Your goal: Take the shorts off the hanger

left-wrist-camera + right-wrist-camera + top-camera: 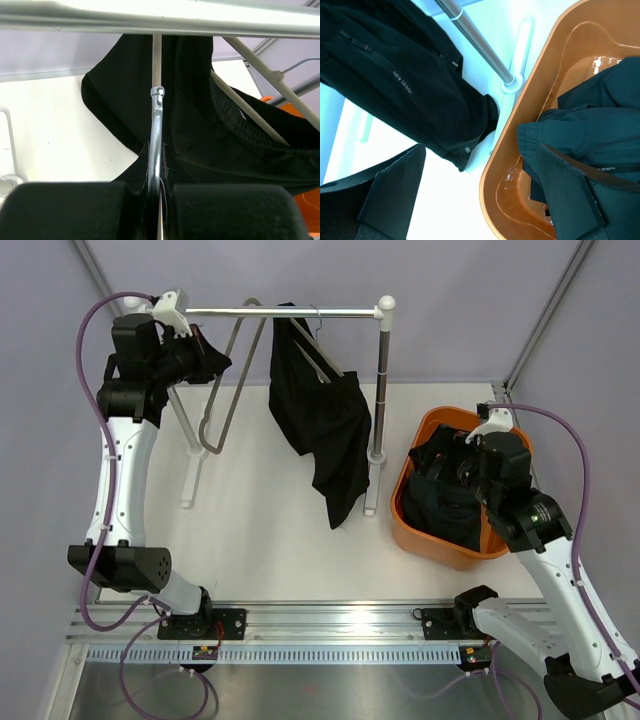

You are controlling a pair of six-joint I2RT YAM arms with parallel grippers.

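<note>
Next, my left gripper moves up and outward over the rack's bar, then lowers the empty hanger's hook onto it. That metal hook is still short of the bar point(226, 312) point(158, 18).
One black pair of shorts point(320, 420) hangs limp from a hanger point(318, 352) on the rack's rail point(290, 312). It also shows in the left wrist view point(200, 130) and, with small white lettering, in the right wrist view point(400, 80). A second dark pair of shorts point(445, 505) lies in the orange basket point(428, 425), also seen in the right wrist view point(590, 130). My left gripper point(210, 358) is up by the rail's left end, shut point(156, 150) on the chrome hook of an empty beige plastic hanger point(156, 125). My right gripper point(445, 455) is open and empty point(480, 195) over the basket's left rim point(520, 125).
The empty beige plastic hanger point(225, 390) hangs slanted left of the shorts. The rack's right post point(380, 390) stands between the hung shorts and the basket, with white feet point(372, 490) on the table. Grey walls close in the back and sides.
</note>
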